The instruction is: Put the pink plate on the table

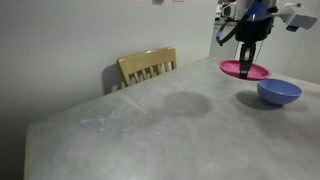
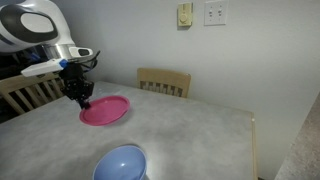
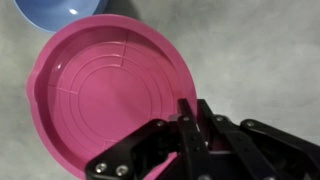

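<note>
The plate's rim overlaps the bowl. My gripper will next move the plate away from the bowl and down onto the grey table to let it go.
The pink plate (image 3: 105,85) is round and shallow with a raised rim, and fills most of the wrist view. It hangs well above the grey table (image 1: 150,130) in both exterior views (image 1: 244,70) (image 2: 105,110). It hangs above the table, held up by my gripper. My gripper (image 3: 190,105) reaches down over the plate's edge (image 1: 246,58) (image 2: 85,99). Its two fingers are closed on the rim.
A lavender-blue bowl (image 1: 279,92) (image 2: 121,163) (image 3: 60,12) stands on the table close beside the plate. A wooden slat-back chair (image 1: 148,66) (image 2: 164,81) is at the table's edge by the wall. Another chair (image 2: 25,92) stands behind the arm.
</note>
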You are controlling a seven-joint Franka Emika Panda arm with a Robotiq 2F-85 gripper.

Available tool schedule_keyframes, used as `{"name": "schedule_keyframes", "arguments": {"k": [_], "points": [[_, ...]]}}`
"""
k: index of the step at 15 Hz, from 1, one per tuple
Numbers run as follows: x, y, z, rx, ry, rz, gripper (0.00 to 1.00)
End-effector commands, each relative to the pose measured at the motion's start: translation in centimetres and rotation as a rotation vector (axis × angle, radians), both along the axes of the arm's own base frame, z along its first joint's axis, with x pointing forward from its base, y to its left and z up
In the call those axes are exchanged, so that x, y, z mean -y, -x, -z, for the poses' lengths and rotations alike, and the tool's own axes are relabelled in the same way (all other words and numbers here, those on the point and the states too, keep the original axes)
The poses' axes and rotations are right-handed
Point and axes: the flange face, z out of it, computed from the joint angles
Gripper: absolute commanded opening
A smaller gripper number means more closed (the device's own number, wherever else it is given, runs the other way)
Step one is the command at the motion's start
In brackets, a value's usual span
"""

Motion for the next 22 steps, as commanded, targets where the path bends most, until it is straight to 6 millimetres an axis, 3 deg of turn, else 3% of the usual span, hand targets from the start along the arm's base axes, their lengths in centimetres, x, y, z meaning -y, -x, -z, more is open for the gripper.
{"name": "schedule_keyframes", "arguments": {"k": [1, 7, 17, 22], "points": [[-3.1, -0.8, 0.3, -0.018, -0.035, 0.055, 0.03], [-6.0, -0.5, 2.7, -0.019, -0.088, 0.147, 0.03], [-10.5, -3.1, 11.1, 0.087, -0.146, 0.422, 0.03], [-11.6, -4.2, 13.5, 0.074, -0.117, 0.527, 0.03]]}}
